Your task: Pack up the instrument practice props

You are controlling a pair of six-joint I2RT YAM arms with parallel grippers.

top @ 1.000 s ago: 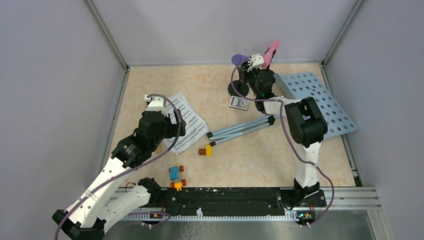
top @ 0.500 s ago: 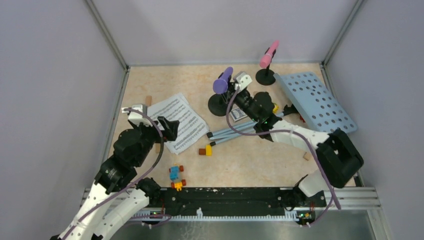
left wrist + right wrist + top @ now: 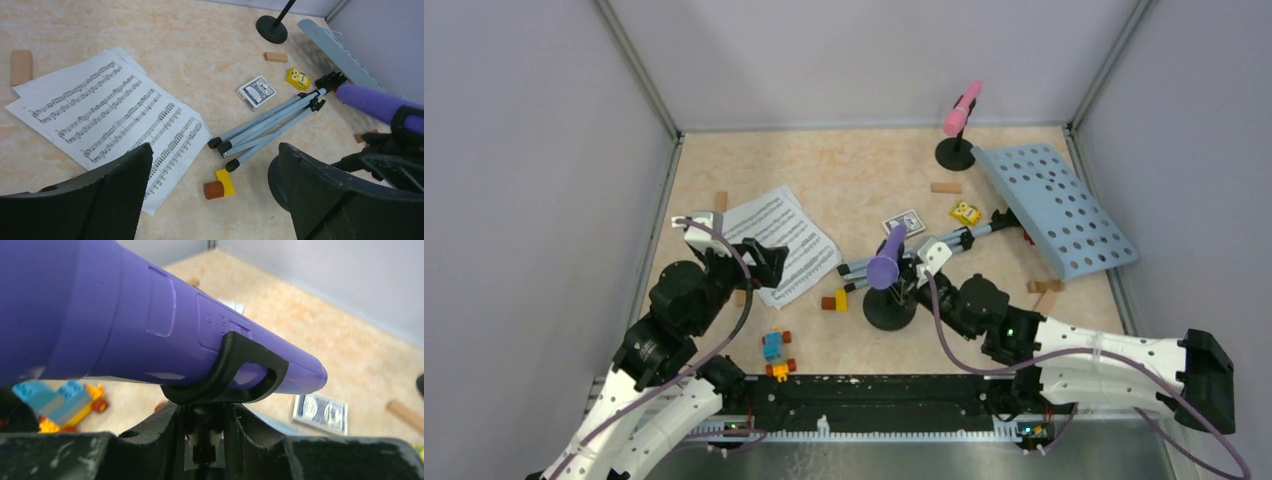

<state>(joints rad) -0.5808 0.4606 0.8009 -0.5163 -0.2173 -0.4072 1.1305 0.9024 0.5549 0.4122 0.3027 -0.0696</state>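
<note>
The purple microphone's far end points outward across the folded legs, so my right gripper should next turn, swing it toward the music desk (image 3: 1056, 210), then open.
The purple microphone (image 3: 887, 262) sits in its black round-based holder (image 3: 890, 312) near the table's front middle. My right gripper (image 3: 916, 288) is shut on the holder's stem just under the clip (image 3: 235, 375), with the microphone (image 3: 125, 320) filling the right wrist view. I cannot tell whether the base touches the table. The pink microphone (image 3: 961, 108) stands in its holder (image 3: 955, 155) at the back. The pale blue music desk (image 3: 1059, 208) lies at the right with its tripod legs (image 3: 914, 258) folded. My left gripper (image 3: 759, 262) is open and empty over the near edge of the sheet music (image 3: 782, 245) (image 3: 110, 110).
A blue-white card box (image 3: 903, 222) lies behind the legs. A red and yellow block (image 3: 834, 302), a blue-orange toy brick (image 3: 775, 355), a yellow brick (image 3: 967, 213) and wooden blocks (image 3: 945, 187) are scattered about. Grey walls enclose three sides.
My right arm has carried the purple microphone on its holder from the back of the table to the front middle. My left arm has drawn back toward the near left.
</note>
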